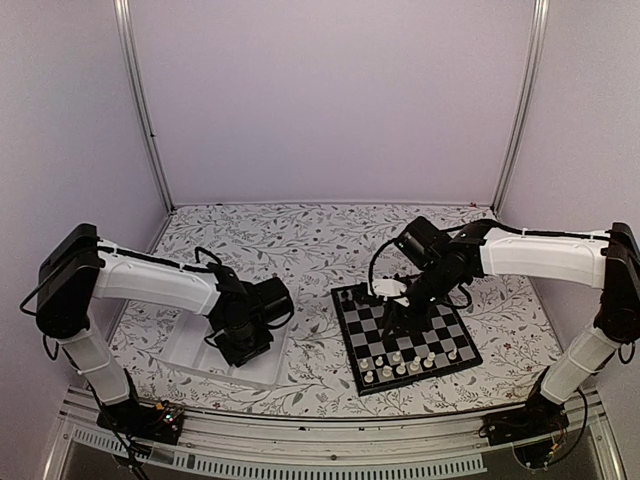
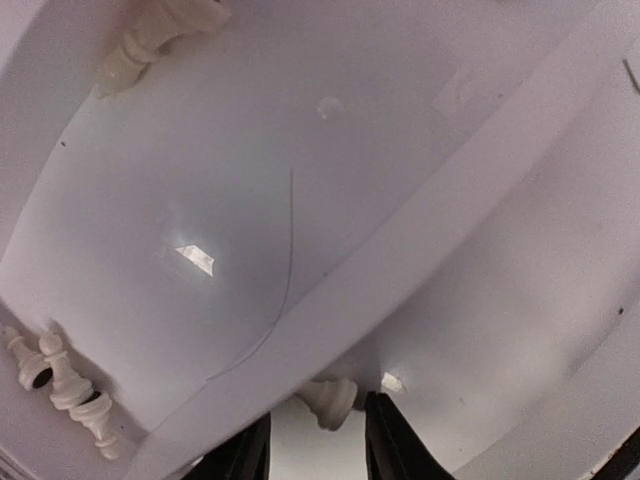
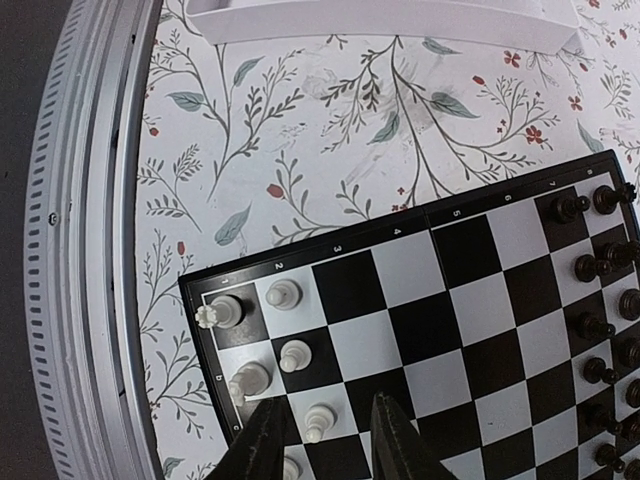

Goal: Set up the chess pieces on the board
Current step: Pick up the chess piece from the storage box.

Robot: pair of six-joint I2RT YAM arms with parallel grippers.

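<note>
My left gripper eases outward and closes around the cream piece at its base [image 2: 341, 402] next, since the piece lies between my fingers, its base clear of the divider.
The board [image 1: 349, 325] lies right of centre, with white chess pieces [image 1: 400, 362] along its near edge. My right gripper [image 1: 398, 318] hovers over it, open. In the right wrist view a white pawn [image 3: 318, 420] stands on its square below the gap between the fingers [image 3: 265, 440]. A white rook [image 3: 225, 312] is in the corner, and black pieces [image 3: 600, 270] line the board's [image 3: 430, 290] right side. My left gripper [image 2: 317, 412] is down in the white tray [image 2: 420, 250], open. A cream piece [image 2: 330, 400] lies against the divider between its fingertips [image 2: 395, 445].
The white tray [image 1: 185, 345] sits left of the board on a floral cloth. More cream pieces lie in a tray corner [image 2: 60, 385] and at its top edge [image 2: 150, 30]. A metal rail [image 3: 90, 250] runs along the table's near edge.
</note>
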